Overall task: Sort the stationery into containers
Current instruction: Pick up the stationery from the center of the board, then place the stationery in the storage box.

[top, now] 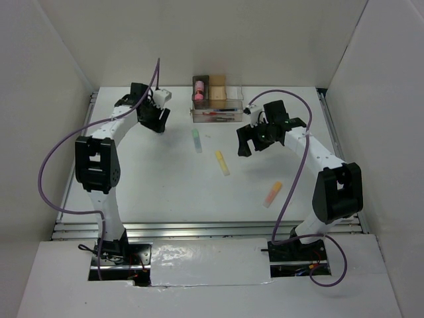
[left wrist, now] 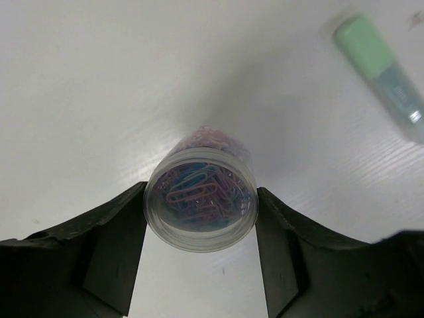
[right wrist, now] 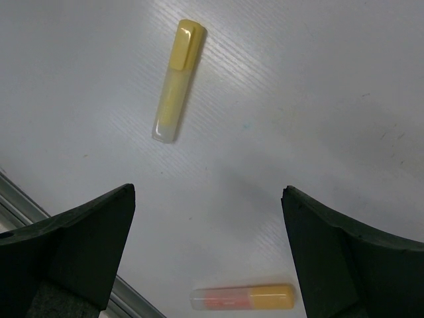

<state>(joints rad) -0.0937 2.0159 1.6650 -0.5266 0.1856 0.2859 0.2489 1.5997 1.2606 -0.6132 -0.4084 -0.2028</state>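
Note:
The tan box (top: 217, 93) is empty, so my left gripper will move outward and to the right in the top view, over the bottom of the box, to release the pot.
My left gripper (left wrist: 201, 199) is shut on a clear round pot (left wrist: 201, 189) full of purple and blue paper clips; in the top view this gripper (top: 158, 121) is left of the containers. A green marker (top: 197, 140) lies to its right and also shows in the left wrist view (left wrist: 381, 65). My right gripper (right wrist: 209, 199) is open and empty above the table, right of the green marker in the top view (top: 250, 141). A yellow marker (right wrist: 175, 79) and an orange marker (right wrist: 244, 298) lie below it.
The box cluster stands at the back: a dark grey box (top: 198, 97) holding a pink cylinder (top: 199, 86), a tan box (top: 218, 88), and a long clear tray (top: 217, 114) with red and black pens. The yellow marker (top: 222, 162) lies mid-table, and the orange marker (top: 272, 194) lies near the front edge, to the right.

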